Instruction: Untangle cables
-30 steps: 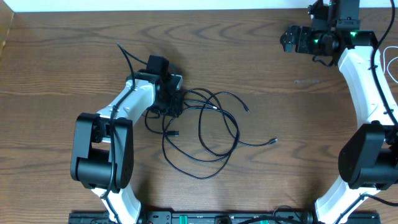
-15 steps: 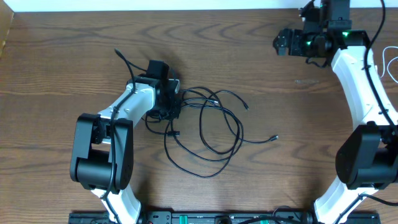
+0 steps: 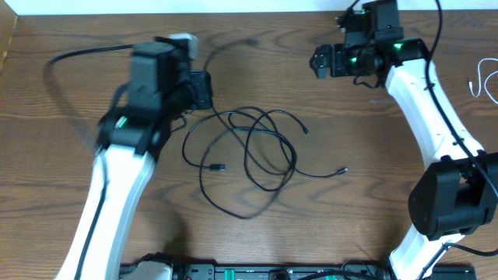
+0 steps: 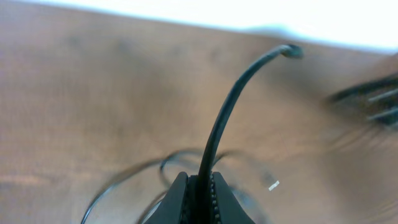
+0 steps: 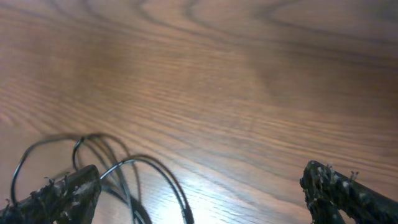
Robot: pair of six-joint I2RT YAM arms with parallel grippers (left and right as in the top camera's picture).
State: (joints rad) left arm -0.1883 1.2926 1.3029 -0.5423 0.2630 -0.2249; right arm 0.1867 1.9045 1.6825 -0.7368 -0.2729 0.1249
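Note:
My left gripper should lift the black cable next, then go down and let go of it on the bare tabletop (image 3: 176, 154) beside the tangle, because the cable still runs through the loops.
A tangle of thin black cables (image 3: 261, 148) lies in loops at the table's middle, with small plug ends at its left (image 3: 219, 167) and right (image 3: 342, 173). My left gripper (image 3: 201, 87) is raised above the tangle's upper left and blurred. In the left wrist view it (image 4: 200, 186) is shut on a black cable (image 4: 227, 112) that rises from between the jaws to a free end. My right gripper (image 3: 319, 61) is open and empty, up and to the right of the tangle. The right wrist view (image 5: 199, 199) shows cable loops (image 5: 118, 168) near its left finger. A white cable (image 3: 486, 78) lies at the right edge.
A blurred dark cord (image 3: 78, 54) arcs out to the left of the left arm. The table's far edge (image 3: 249, 11) meets a white wall. A black rail (image 3: 272, 272) runs along the front between the arm bases.
My left arm has lifted and swung up and back with a black cable held, drawing it off the tangle. My right gripper has moved left toward the tangle.

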